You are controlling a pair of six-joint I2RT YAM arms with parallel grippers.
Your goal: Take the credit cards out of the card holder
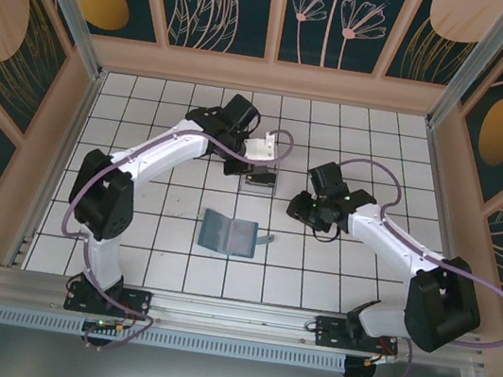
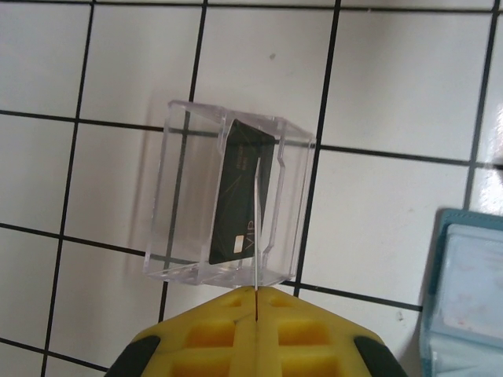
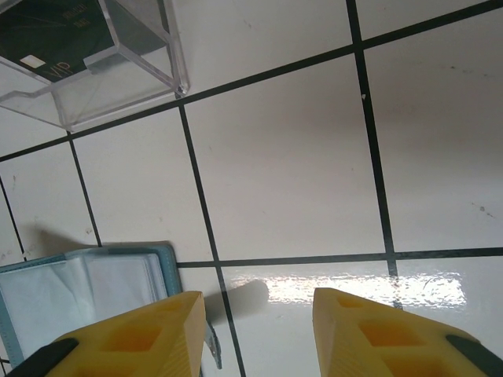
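The clear plastic box is below my left gripper and at an angle. I will next lower my left gripper, turn it square with the box, and let go of the pale card beside the dark one.
The teal card holder [image 1: 228, 233] lies open on the tiled floor between the arms; its edge also shows in the left wrist view [image 2: 464, 290] and the right wrist view [image 3: 78, 290]. My left gripper [image 2: 257, 289] is shut on a thin pale credit card [image 2: 257, 228] seen edge-on, whose far end is still above a clear plastic box [image 2: 181, 196]. A dark credit card [image 2: 241, 192] stands inside that box. In the top view the left gripper [image 1: 259, 163] hangs just above the box [image 1: 255, 182]. My right gripper [image 3: 259, 302] is open over bare tile, nothing between its fingers, right of the holder [image 1: 307, 209].
A small thin grey piece [image 1: 265, 240] lies at the holder's right edge, beside my right gripper's left finger [image 3: 157, 338]. The clear box with the dark card [image 3: 71, 39] sits beyond the right gripper. Wooden walls ring the white tiled floor [image 1: 148, 115].
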